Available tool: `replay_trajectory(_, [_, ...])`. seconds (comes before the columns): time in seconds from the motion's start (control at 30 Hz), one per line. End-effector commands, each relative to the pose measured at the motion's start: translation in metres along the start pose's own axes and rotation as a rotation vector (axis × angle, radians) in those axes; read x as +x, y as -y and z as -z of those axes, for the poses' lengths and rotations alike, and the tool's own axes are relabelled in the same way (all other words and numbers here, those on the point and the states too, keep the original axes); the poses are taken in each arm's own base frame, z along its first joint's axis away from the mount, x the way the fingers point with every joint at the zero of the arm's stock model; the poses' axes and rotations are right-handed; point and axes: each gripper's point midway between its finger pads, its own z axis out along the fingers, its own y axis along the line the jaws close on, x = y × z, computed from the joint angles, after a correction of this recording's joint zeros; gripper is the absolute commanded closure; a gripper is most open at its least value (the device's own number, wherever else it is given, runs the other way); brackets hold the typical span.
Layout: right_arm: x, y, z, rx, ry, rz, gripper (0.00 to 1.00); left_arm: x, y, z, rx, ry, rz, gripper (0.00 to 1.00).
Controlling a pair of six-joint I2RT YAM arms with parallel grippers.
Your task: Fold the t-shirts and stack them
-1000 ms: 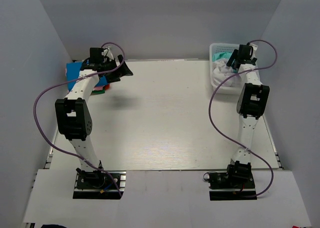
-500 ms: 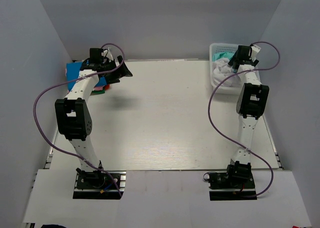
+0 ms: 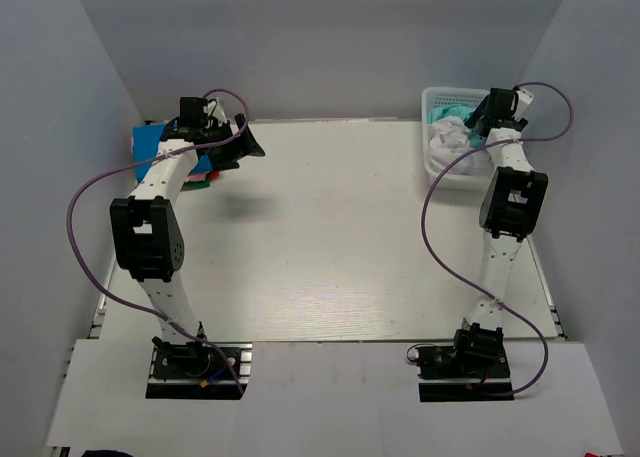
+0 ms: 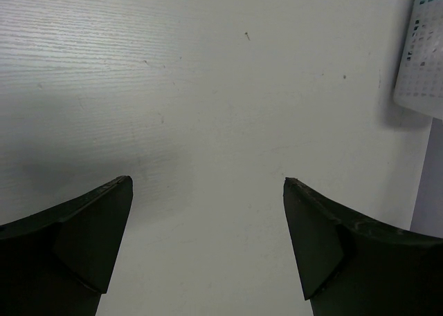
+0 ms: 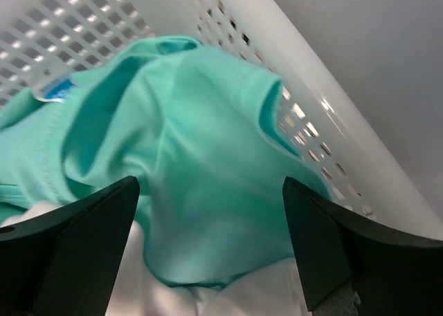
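My right gripper goes down and closes there next, since the teal-green shirt's bunched end (image 5: 214,205) by the basket's side is below it, between its open fingers.
A teal-green t-shirt (image 5: 201,164) lies crumpled in the white lattice basket (image 3: 436,99) at the back right, over a white t-shirt (image 3: 447,137). My right gripper (image 5: 211,184) hangs open just above the teal-green shirt, holding nothing. A stack of folded shirts lies at the back left, its bright blue top shirt (image 3: 147,140) showing, with pink and dark green edges under the left arm. My left gripper (image 4: 208,184) is open and empty over bare table, just right of that stack (image 3: 245,143).
The white basket's corner (image 4: 423,60) shows at the right edge of the left wrist view. Grey walls close the table at the back and both sides. Purple cables loop beside both arms.
My right gripper has moved slightly to the right and up over the basket. The left arm has not moved.
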Motion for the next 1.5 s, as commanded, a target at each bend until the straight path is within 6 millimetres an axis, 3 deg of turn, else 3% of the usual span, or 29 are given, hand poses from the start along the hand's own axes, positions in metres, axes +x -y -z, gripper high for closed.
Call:
replay_trajectory(0.0, [0.003,-0.011,-0.009,-0.054,-0.011,0.007,0.13,-0.011,0.008,0.009,0.001,0.024,-0.020,0.00])
replay_trajectory(0.2, [0.007,-0.017,-0.017,-0.094,-0.017,0.012,0.24,-0.011,0.005,0.007,-0.011,0.020,-0.016,0.00])
replay_trajectory(0.33, [0.027,-0.021,-0.023,-0.124,-0.070,0.057,0.26,-0.010,0.003,0.007,-0.022,0.016,-0.012,0.00])
replay_trajectory(0.4, [0.034,-0.025,-0.022,-0.168,-0.094,0.094,0.43,-0.010,0.003,0.007,-0.022,0.016,-0.012,0.00])
replay_trajectory(0.43, [0.034,-0.028,-0.021,-0.185,-0.098,0.097,0.64,-0.010,0.003,0.007,-0.022,0.016,-0.012,0.00])
replay_trajectory(0.5, [0.033,-0.033,-0.018,-0.212,-0.100,0.108,0.79,-0.011,0.006,0.010,-0.019,0.023,-0.016,0.00])
replay_trajectory(0.53, [0.029,-0.034,-0.017,-0.221,-0.089,0.115,0.92,-0.011,0.006,0.010,-0.019,0.024,-0.016,0.00])
replay_trajectory(0.63, [-0.007,-0.043,-0.005,-0.241,0.010,0.142,1.00,-0.010,0.006,0.013,-0.019,0.025,-0.016,0.00])
replay_trajectory(0.73, [-0.066,-0.044,0.018,-0.216,0.168,0.153,1.00,-0.011,0.011,0.017,0.000,0.043,-0.027,0.00])
replay_trajectory(0.8, [-0.119,-0.048,0.047,-0.217,0.304,0.149,1.00,-0.013,0.015,0.020,0.014,0.053,-0.034,0.00])
replay_trajectory(0.93, [-0.189,-0.049,0.100,-0.193,0.489,0.170,1.00,-0.012,0.019,0.024,0.034,0.070,-0.045,0.00])
replay_trajectory(1.0, [-0.207,-0.048,0.115,-0.187,0.530,0.175,1.00,-0.015,0.021,0.030,0.032,0.091,-0.054,0.00])
replay_trajectory(1.13, [-0.257,-0.049,0.171,-0.205,0.678,0.153,1.00,-0.019,0.025,0.035,0.041,0.116,-0.076,0.00])
replay_trajectory(1.33, [-0.302,-0.066,0.240,-0.344,0.809,0.131,1.00,-0.027,0.041,0.045,0.103,0.156,-0.108,0.00])
replay_trajectory(1.43, [-0.321,-0.076,0.297,-0.459,0.860,0.084,1.00,-0.028,0.045,0.050,0.120,0.176,-0.122,0.00])
replay_trajectory(1.47, [-0.320,-0.092,0.321,-0.578,0.859,0.119,1.00,-0.028,0.046,0.050,0.121,0.176,-0.122,0.00])
